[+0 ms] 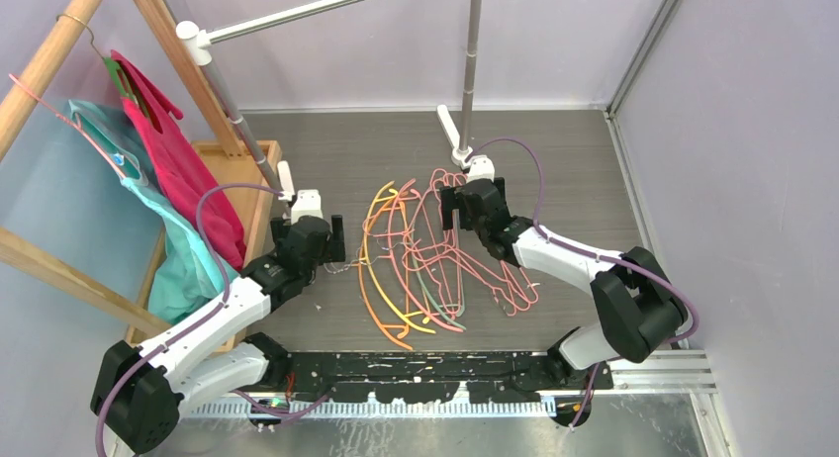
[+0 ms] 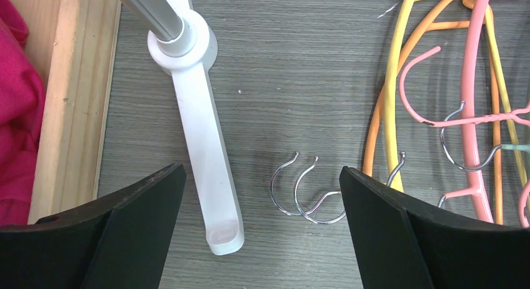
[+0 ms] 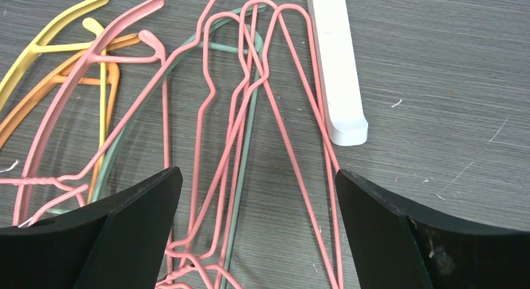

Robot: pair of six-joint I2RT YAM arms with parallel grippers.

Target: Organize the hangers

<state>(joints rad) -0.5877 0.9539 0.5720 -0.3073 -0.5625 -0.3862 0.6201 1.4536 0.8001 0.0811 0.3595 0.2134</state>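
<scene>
My right gripper draws back and down next and closes on a slanting pink wire arm (image 1: 475, 268), since pink wires spread clear of the yellow hangers there.
The hangers (image 1: 425, 259) lie in a tangled pile on the grey floor between my arms: orange and yellow curved ones on the left, pink wire and pale green ones on the right. My left gripper (image 1: 313, 241) is open and empty, low over two bare metal hooks (image 2: 300, 190) at the pile's left edge; yellow (image 2: 390, 82) and pink (image 2: 469, 114) hangers lie to its right. My right gripper (image 1: 475, 208) is open and empty above the pink wire hangers (image 3: 250, 95) and a green one (image 3: 240, 145), touching none.
A wooden rack (image 1: 45, 61) at the left holds magenta (image 1: 188, 170) and teal garments over a wooden base (image 1: 237, 165). A metal rail (image 1: 297, 12) on a pole (image 1: 473, 51) stands on white feet (image 2: 200, 114) (image 3: 337, 70). Walls close the back and right.
</scene>
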